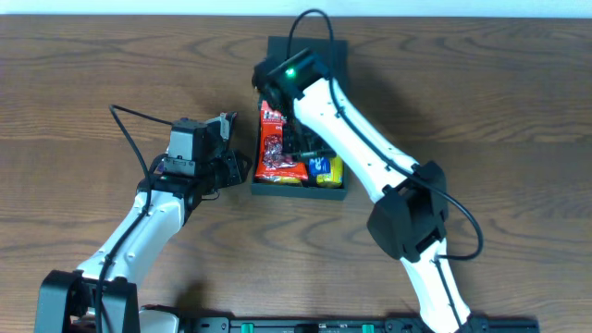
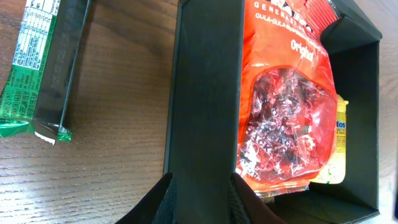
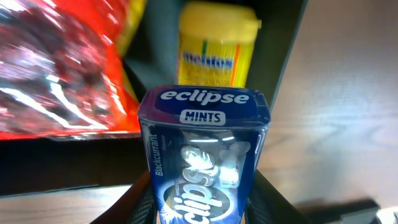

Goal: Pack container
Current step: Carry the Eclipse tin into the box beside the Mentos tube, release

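Observation:
My right gripper holds the mints box and should next carry it outward and slightly down into the dark gap that shows between the candy bag (image 1: 277, 148) and the Mentos tub.
The dark green container (image 1: 262, 190) stands open at mid-table, its flap lid (image 1: 310, 51) folded back at the far side. Inside lie a red candy bag (image 1: 277, 148) and a yellow Mentos tub (image 1: 331, 172). My left gripper (image 1: 236, 168) is shut on the container's left wall (image 2: 205, 124), one finger on each side (image 2: 204, 200). My right gripper (image 1: 301, 145) hovers over the container's inside, shut on a blue Eclipse mints box (image 3: 202, 155) that it holds upright (image 3: 202, 202). The bag (image 3: 56, 81) and the tub (image 3: 214, 56) lie beyond it.
A green-wrapped snack bar (image 2: 37, 68) lies on the wooden table (image 2: 118, 112) left of the container, close to my left gripper. The right arm (image 1: 361, 148) crosses over the container's right half.

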### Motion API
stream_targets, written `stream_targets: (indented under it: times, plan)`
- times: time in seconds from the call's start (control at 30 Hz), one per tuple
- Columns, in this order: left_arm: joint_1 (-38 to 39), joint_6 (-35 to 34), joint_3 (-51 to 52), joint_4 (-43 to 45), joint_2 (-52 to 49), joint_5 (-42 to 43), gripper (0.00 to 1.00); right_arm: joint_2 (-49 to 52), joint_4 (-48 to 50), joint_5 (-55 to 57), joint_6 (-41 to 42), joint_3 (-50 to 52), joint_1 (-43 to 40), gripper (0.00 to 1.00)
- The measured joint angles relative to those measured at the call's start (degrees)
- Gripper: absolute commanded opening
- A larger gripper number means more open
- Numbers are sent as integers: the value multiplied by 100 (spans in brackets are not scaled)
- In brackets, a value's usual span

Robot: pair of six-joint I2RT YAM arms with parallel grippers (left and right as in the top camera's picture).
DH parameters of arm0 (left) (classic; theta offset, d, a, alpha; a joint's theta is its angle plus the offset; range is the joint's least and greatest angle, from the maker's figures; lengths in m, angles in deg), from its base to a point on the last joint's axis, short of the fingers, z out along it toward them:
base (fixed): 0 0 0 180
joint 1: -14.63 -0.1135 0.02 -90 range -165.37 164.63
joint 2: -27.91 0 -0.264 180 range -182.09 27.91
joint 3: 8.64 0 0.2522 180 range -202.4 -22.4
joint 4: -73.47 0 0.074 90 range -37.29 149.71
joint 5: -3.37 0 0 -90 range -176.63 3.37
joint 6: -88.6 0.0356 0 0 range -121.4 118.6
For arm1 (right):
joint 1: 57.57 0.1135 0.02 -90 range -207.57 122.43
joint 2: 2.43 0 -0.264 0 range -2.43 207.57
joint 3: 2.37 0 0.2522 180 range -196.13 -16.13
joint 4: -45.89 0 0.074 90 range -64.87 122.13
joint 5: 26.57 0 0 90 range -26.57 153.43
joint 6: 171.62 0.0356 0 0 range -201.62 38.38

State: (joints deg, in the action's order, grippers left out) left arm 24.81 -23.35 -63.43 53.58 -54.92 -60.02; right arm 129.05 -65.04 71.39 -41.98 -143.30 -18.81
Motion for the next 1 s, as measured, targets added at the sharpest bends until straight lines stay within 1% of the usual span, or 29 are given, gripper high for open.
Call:
stream_targets:
  times: [0.13, 0.27, 0.33, 0.4, 0.43, 0.83, 0.9, 1.0]
  plan:
    - [0, 15, 0, 2, 0, 0, 29, -2, 46, 48, 251, 372, 9, 2]
    - [0, 35, 0, 0, 0, 0, 28, -2, 195, 98, 378, 476, 9, 2]
    - [0, 37, 0, 0, 0, 0, 28, -2, 280, 109, 391, 476, 9, 7]
    - [0, 37, 0, 0, 0, 0, 28, -2, 337, 114, 398, 476, 9, 15]
    - [0, 37, 0, 2, 0, 0, 28, -2, 363, 114, 396, 479, 9, 16]
    - [0, 39, 0, 0, 0, 0, 28, -2, 723, 304, 267, 479, 9, 15]
    - [0, 55, 0, 0, 0, 0, 28, -2, 745, 369, 243, 479, 9, 17]
    - [0, 70, 0, 2, 0, 0, 28, -2, 774, 431, 219, 479, 4, 24]
